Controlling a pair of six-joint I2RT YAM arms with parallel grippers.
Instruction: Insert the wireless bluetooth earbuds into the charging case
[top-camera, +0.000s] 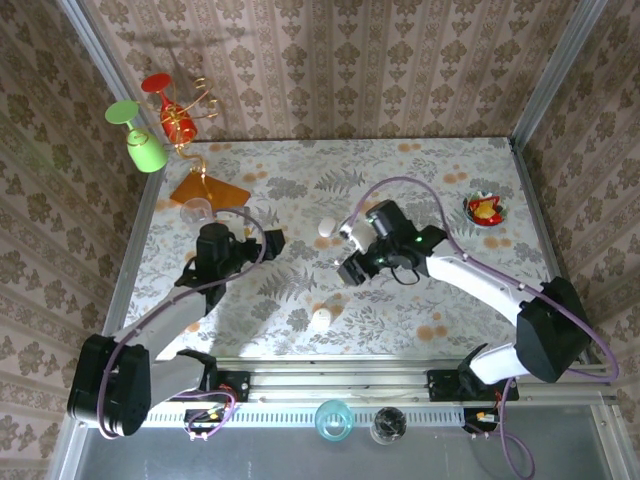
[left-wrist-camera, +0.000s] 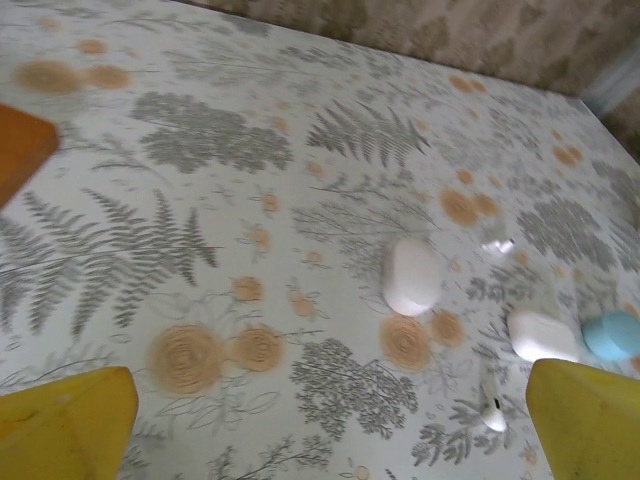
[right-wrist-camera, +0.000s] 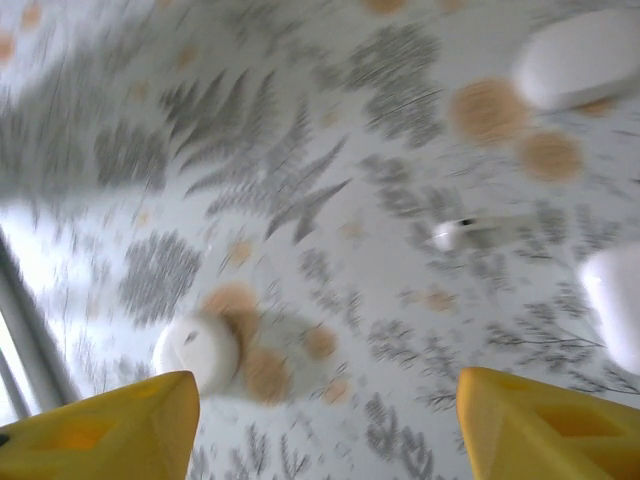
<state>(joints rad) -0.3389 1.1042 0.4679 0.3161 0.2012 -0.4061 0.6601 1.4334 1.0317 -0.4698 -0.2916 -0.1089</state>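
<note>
The rounded white egg-like object (top-camera: 321, 319) (right-wrist-camera: 197, 353) sits alone near the front bar, so my open right gripper draws back next and lowers around the object's sides.
In the left wrist view a white pebble case (left-wrist-camera: 413, 276) lies mid-table. Farther right sit a second white case (left-wrist-camera: 542, 335) and a teal case (left-wrist-camera: 612, 335). One whitish earbud (left-wrist-camera: 493, 412) lies near the right yellow finger (left-wrist-camera: 585, 420), and another tiny one (left-wrist-camera: 497, 245) lies beyond the cases. My left gripper (left-wrist-camera: 325, 425) is open above bare cloth. My right gripper (right-wrist-camera: 325, 430) is open too. Ahead of it are a blurred earbud (right-wrist-camera: 465, 233), two white cases (right-wrist-camera: 585, 58) (right-wrist-camera: 615, 300) and a round white piece (right-wrist-camera: 197, 350). From above, both grippers (top-camera: 272, 242) (top-camera: 345, 252) flank a white case (top-camera: 326, 228).
A red bowl (top-camera: 485, 209) sits at the back right. An orange plate (top-camera: 208, 188) and a stand holding green and red glasses (top-camera: 150, 140) occupy the back left. A white object (top-camera: 321, 319) lies near the front rail. Two cups (top-camera: 334, 420) stand beyond the table's front edge.
</note>
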